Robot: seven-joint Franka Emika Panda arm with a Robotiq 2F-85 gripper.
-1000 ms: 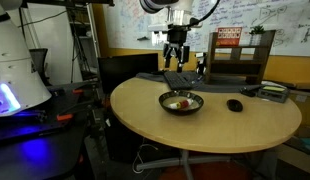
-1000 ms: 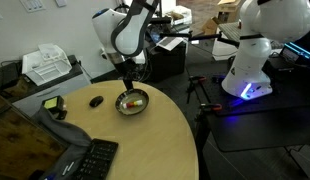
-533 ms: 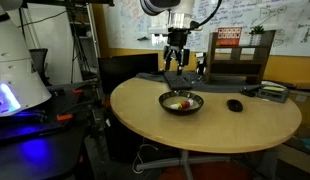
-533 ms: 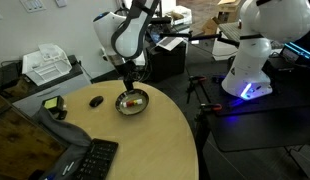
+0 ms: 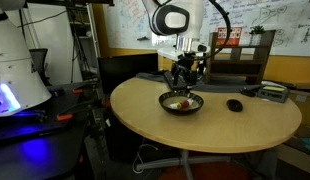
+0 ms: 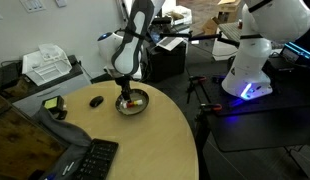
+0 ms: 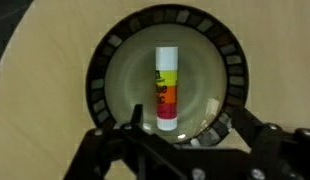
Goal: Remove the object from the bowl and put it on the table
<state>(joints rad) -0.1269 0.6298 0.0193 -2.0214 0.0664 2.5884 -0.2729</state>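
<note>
I should move my gripper down next, into the shallow bowl (image 5: 196,101) and onto the red-banded end of the glue stick (image 7: 167,88).
The object is a small glue stick (image 7: 167,88), white with an orange-red and yellow label. It lies flat in the middle of the shallow dark bowl (image 7: 98,75). The bowl (image 5: 196,101) stands on the tan table (image 5: 225,130) with the object (image 5: 178,101) a small reddish spot inside it. Both also show in an exterior view: bowl (image 6: 142,103), object (image 6: 132,100). My gripper (image 7: 185,135) hangs just above the bowl, open and empty, one finger on each side of the stick's lower end. It shows in both exterior views (image 5: 181,85) (image 6: 125,91).
A black computer mouse (image 5: 234,104) (image 6: 96,100) lies on the table beside the bowl. A wooden shelf (image 5: 241,55) stands behind the table. A keyboard (image 6: 90,160) lies at the near end. A white robot base with blue light (image 6: 250,60) stands off the table.
The arm has dropped almost straight down over the bowl; my gripper is now low over it instead of higher above it. Bowl and object have not moved.
</note>
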